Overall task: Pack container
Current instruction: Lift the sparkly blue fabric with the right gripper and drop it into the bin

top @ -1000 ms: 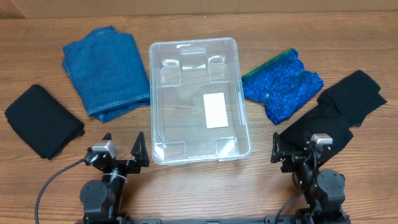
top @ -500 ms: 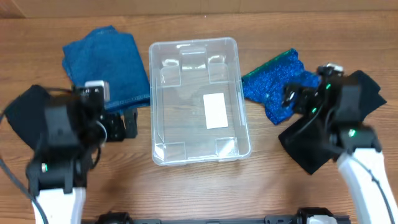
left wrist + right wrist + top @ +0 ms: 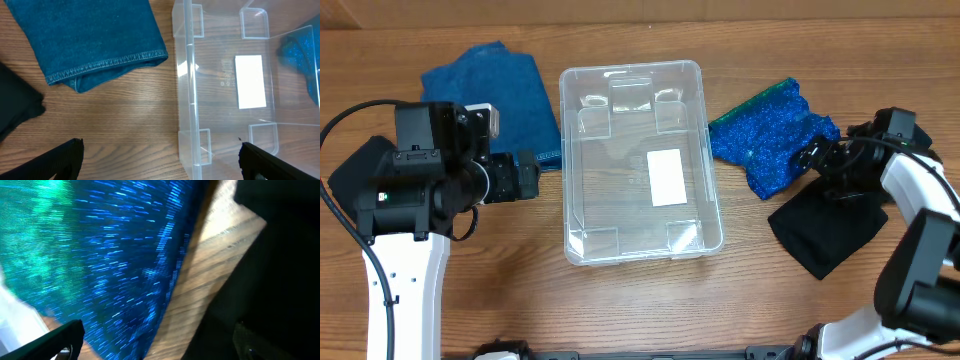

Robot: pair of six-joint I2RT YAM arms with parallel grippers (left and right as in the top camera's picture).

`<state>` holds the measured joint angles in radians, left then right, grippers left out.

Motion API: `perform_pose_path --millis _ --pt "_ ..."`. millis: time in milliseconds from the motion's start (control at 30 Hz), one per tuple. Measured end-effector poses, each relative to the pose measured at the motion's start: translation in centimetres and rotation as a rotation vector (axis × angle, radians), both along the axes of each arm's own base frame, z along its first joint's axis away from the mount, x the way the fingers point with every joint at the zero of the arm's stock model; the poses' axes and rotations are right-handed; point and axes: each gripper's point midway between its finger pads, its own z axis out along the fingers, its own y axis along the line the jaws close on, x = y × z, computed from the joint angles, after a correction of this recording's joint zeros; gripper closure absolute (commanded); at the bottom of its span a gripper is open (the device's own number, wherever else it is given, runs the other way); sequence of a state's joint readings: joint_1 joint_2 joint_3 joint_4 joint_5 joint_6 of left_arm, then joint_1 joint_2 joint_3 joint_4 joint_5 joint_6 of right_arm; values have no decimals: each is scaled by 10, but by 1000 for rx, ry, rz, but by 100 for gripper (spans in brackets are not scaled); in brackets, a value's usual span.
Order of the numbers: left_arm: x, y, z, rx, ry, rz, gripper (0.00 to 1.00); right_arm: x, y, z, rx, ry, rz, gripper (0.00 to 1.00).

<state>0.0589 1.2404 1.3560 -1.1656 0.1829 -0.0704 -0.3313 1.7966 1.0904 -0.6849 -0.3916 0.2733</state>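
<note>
The sparkly blue cloth's edge is still below my open fingers. I will lower my right gripper next onto its end beside the black cloth.
The clear container (image 3: 564, 150) stands empty mid-table, with a white label (image 3: 666, 177) on its bottom. My left gripper (image 3: 525, 176) is open and empty just left of it. In the left wrist view the jaws (image 3: 160, 161) straddle the container's left wall (image 3: 186, 75) from above. My right gripper (image 3: 810, 160) is open and empty over the edge where a sparkly blue cloth (image 3: 770, 140) meets a black cloth (image 3: 825, 232). In the right wrist view the jaws (image 3: 160, 342) span the sparkly cloth (image 3: 100, 245) and the black cloth (image 3: 285, 270).
Folded blue denim (image 3: 490, 105) lies left of the container and shows in the left wrist view (image 3: 85, 35). Another black cloth (image 3: 348, 180) lies at the far left, partly under my left arm, and shows in the left wrist view (image 3: 15, 110).
Both arms have left their rest at the front edge. The left moved up beside the container's left wall. The right moved out to the sparkly blue and black cloths.
</note>
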Motion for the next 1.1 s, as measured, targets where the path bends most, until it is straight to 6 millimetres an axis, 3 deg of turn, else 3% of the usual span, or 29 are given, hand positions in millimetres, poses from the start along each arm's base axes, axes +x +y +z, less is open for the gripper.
perform_pose_path --millis 200,400,433,467,500,533,567,800,833,900,933,967,1000,1033,1067,1100 --pt "0 0 0 0 2 0 0 22 -3 -10 -6 -47 -4 0" --pt "-1 0 -1 0 6 0 0 46 19 -13 -33 -98 71 1" --pt "-2 0 -1 0 8 0 0 47 21 -13 -35 -102 76 8" --pt "-2 0 -1 0 9 0 0 48 21 -13 -39 -105 78 31" --pt "-2 0 -1 -1 9 0 0 49 21 -15 -43 -105 76 63" --pt "-2 0 -1 0 9 0 0 49 21 -15 -48 -107 78 87" --pt "-2 0 -1 -1 9 0 0 49 21 -24 -45 -93 77 96" --pt "-2 0 -1 0 9 0 0 40 30 -13 9 -44 88 96" --pt "-2 0 -1 -1 10 0 0 39 32 1 7 -36 99 96" --pt "-2 0 -1 0 9 0 0 50 38 60 -32 -118 153 96" --pt "-2 0 -1 0 10 0 0 53 40 78 -53 -153 167 96" --pt "-2 0 -1 0 9 0 0 60 47 132 -110 -262 207 96" --pt "-2 0 -1 -1 9 0 0 63 55 174 -152 -360 242 96" --pt "-2 0 -1 -1 10 0 0 64 63 202 -180 -435 274 96" --pt "-2 0 -1 0 10 0 0 60 83 244 -221 -556 350 96" --pt "-2 0 -1 0 10 0 0 54 100 264 -246 -625 420 96"
